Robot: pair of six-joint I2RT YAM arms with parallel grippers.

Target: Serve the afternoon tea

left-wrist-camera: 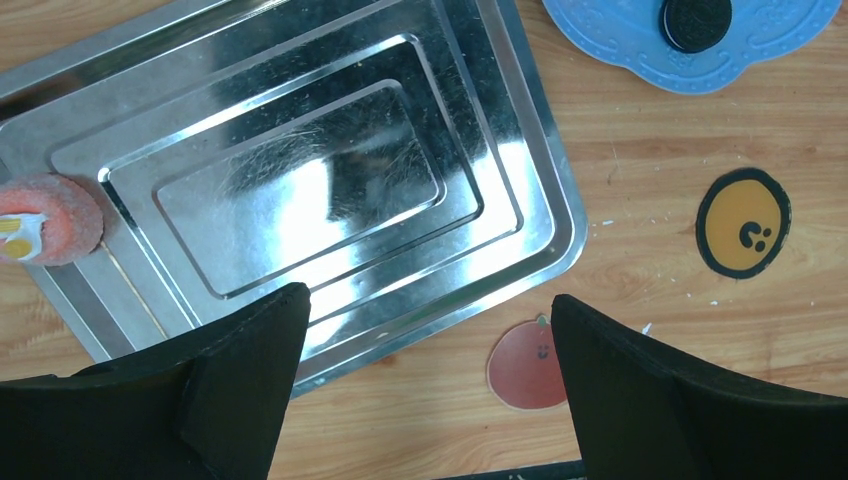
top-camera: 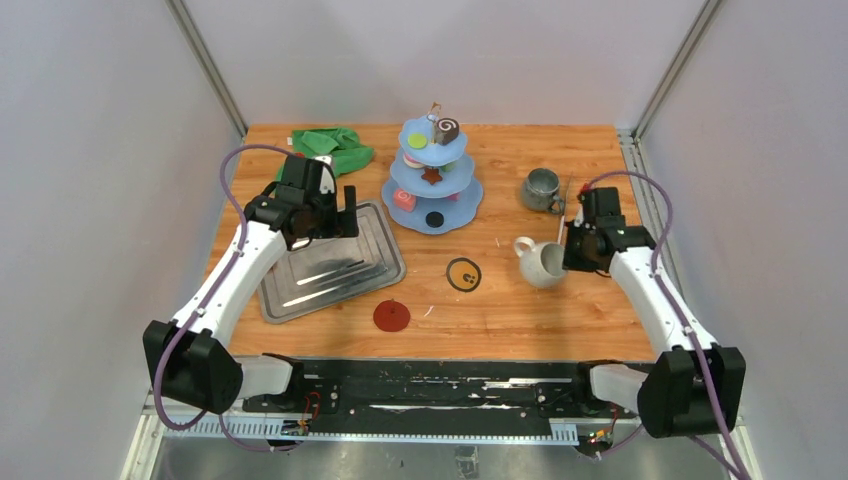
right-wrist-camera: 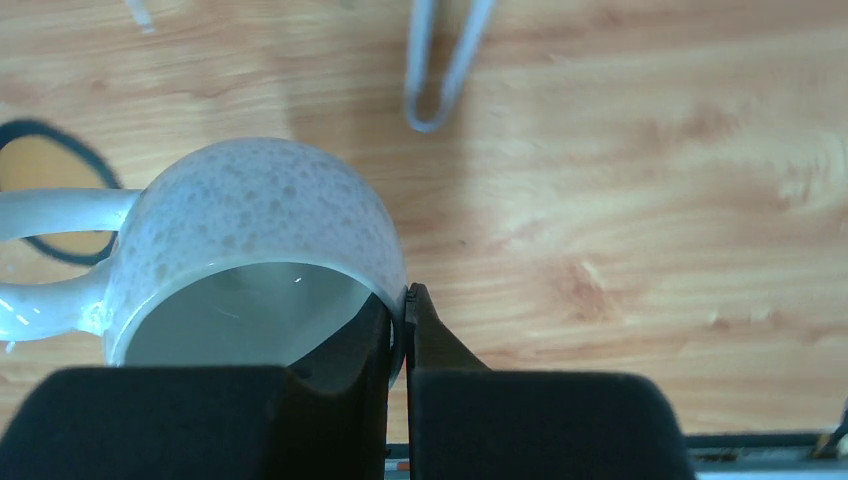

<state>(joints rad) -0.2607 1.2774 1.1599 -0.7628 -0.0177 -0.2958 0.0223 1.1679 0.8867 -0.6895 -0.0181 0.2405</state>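
Observation:
My right gripper carries the white mug (top-camera: pixel 540 264) to the left in the top view next, lowers it there and releases, since the yellow coaster (top-camera: pixel 462 274) lies empty.
My right gripper (top-camera: pixel 568 252) is shut on the rim of the white mug (top-camera: pixel 540 264), with one finger inside and one outside (right-wrist-camera: pixel 398 318). The mug (right-wrist-camera: pixel 250 235) is tilted, its handle pointing left towards the yellow coaster (top-camera: pixel 462 274). The grey-green mug (top-camera: pixel 541 189) stands behind it. The blue tiered stand (top-camera: pixel 462 205) holds a brown swirl roll (top-camera: pixel 447 130), a green disc (top-camera: pixel 415 140), a brown star (top-camera: pixel 431 176), a pink roll (top-camera: pixel 403 200) and a black disc (top-camera: pixel 434 219). My left gripper (top-camera: pixel 345 215) is open and empty (left-wrist-camera: pixel 430 330) above the steel tray (top-camera: pixel 335 265). A pink sweet (left-wrist-camera: pixel 52 218) lies at the tray's edge.
A green cloth (top-camera: pixel 330 148) lies at the back left. A red coaster (top-camera: pixel 391 316) lies near the front, also in the left wrist view (left-wrist-camera: pixel 527 352). Grey tongs (right-wrist-camera: pixel 445 60) lie just right of the grey-green mug. Side walls stand along both table edges.

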